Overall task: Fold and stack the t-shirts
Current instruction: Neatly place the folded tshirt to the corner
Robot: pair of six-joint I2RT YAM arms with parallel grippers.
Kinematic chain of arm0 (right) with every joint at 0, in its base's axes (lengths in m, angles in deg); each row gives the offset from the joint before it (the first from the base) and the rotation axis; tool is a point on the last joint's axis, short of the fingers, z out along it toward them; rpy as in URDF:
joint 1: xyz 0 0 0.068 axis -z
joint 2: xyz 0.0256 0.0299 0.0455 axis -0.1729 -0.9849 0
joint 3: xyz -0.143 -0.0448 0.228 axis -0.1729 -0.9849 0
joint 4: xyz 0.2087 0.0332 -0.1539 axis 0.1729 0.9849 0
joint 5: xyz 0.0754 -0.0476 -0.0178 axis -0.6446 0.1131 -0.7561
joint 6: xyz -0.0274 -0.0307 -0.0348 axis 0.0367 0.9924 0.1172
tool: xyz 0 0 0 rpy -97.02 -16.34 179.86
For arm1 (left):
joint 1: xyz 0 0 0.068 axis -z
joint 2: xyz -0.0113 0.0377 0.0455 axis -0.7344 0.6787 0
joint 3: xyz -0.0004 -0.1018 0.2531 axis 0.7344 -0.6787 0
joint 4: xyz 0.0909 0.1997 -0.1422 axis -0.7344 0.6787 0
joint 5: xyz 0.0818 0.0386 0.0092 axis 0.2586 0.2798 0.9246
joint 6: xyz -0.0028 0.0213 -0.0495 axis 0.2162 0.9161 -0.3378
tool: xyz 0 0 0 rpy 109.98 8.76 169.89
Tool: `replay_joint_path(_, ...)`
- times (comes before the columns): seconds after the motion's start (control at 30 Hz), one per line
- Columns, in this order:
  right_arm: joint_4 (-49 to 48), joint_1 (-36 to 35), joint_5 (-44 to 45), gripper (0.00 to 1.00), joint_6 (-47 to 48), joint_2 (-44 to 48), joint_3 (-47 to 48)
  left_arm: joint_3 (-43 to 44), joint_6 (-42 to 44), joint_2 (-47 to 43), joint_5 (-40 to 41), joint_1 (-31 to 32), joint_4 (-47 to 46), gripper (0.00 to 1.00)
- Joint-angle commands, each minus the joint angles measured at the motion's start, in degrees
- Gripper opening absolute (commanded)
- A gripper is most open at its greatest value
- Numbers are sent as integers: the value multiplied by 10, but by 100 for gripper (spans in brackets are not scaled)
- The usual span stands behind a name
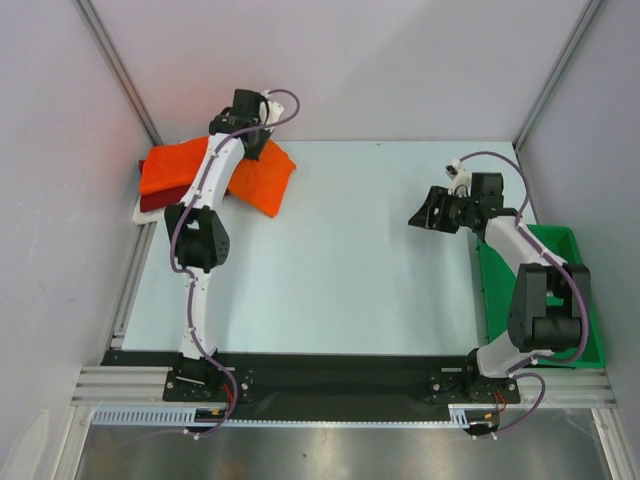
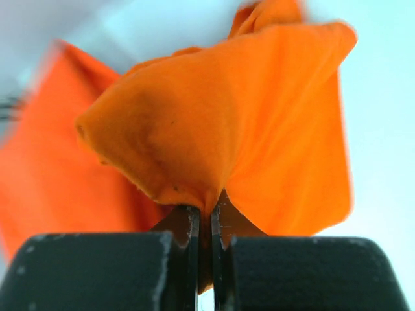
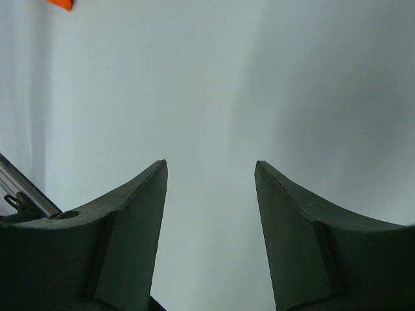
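Observation:
My left gripper is pinching the fold, and the pile is to the gripper's left in the top view. It will carry the fold across next and release it on top of the pile.
A bright orange t-shirt lies bunched at the far left of the table, and in the left wrist view a fold of it rises in a peak. My left gripper is shut on that fold, the cloth pinched between the jaws. Beside it lies a pile with another orange t-shirt on top, a dark red one under it and a white edge at the bottom. My right gripper hangs open over bare table at the right, holding nothing.
A green plastic tray sits along the right edge beside the right arm. Grey walls close in the back and sides. A metal rail shows at the left of the right wrist view.

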Motion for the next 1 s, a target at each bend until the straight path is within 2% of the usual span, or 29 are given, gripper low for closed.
replay_joint_path(0.0,-27,24,1,62,-13,53,-27,72,42,-39,79,2,-92,0)
replay_joint_path(0.17,-20,57,-3,62,-27,107,-78,77,89,-44,116,1,-162,0)
replay_joint_path(0.6,-42,153,-20,62,-88,196,-177,61,149,-66,180,-14,-202,0)
replay_joint_path(0.97,-33,159,-27,62,-86,220,-187,20,157,-78,209,-59,-206,0)
